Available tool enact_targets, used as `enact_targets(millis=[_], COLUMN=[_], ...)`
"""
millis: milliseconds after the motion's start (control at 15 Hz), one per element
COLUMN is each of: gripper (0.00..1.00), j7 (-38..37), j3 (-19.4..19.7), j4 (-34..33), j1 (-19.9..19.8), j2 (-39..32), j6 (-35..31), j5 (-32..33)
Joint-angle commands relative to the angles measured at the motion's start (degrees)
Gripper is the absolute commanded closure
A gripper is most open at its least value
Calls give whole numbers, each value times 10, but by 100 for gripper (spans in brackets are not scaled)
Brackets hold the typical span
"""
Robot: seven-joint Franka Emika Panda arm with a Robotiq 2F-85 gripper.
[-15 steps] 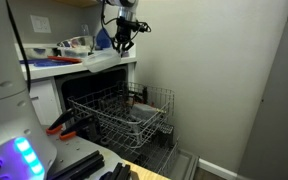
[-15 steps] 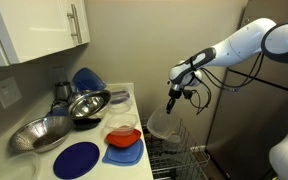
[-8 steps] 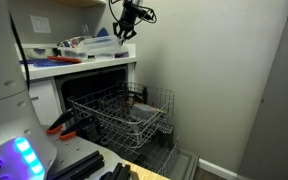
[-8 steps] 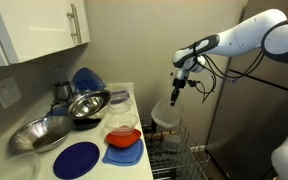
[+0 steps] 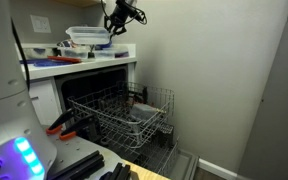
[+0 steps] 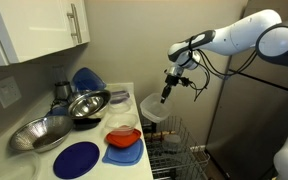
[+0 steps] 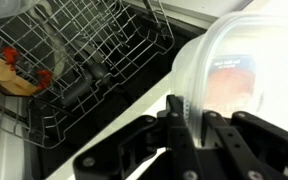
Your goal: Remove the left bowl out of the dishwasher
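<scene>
The bowl hangs clear of the rack (image 6: pixel 176 150). My gripper needs to swing toward the metal bowls next, go down over the counter (image 6: pixel 119 121) beside the red-orange container and release the bowl.
My gripper (image 7: pixel 189 108) is shut on the rim of the left bowl (image 7: pixel 246 62), a pale translucent grey-white bowl, and holds it roughly level in the air. In both exterior views the gripper (image 5: pixel 115 22) (image 6: pixel 165 96) hangs from above, with the bowl (image 5: pixel 85 36) (image 6: pixel 151 108) carried over the edge of the counter. It is well above the dishwasher's pulled-out wire rack (image 5: pixel 124 113) (image 6: pixel 176 150). The rack (image 7: pixel 84 55) lies below in the wrist view, and the dark cavity (image 5: pixel 82 90) is open behind it.
The counter (image 6: pixel 94 148) holds metal bowls (image 6: pixel 87 103), a blue plate (image 6: pixel 82 159) and a red-orange container (image 6: pixel 122 133). A darker dish (image 5: pixel 134 118) stays in the rack. A steel fridge (image 6: pixel 246 130) stands beside the dishwasher, and a bare wall (image 5: pixel 209 70) lies behind it.
The gripper has lifted the bowl higher and carried it sideways from over the rack toward the counter top.
</scene>
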State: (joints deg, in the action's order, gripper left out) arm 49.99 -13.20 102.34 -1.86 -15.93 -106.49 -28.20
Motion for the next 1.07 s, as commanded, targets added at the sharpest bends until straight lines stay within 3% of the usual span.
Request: enact_targets(millis=[0,333,1000], gripper=[99,99,99], j7=[13,8,-11], j3=[-4,-25,-42], j4=[-43,-118,-308], j1=[25,52,111], j2=[-41,-101,-220], j6=[24,95,226], j5=[-36,-55,-24])
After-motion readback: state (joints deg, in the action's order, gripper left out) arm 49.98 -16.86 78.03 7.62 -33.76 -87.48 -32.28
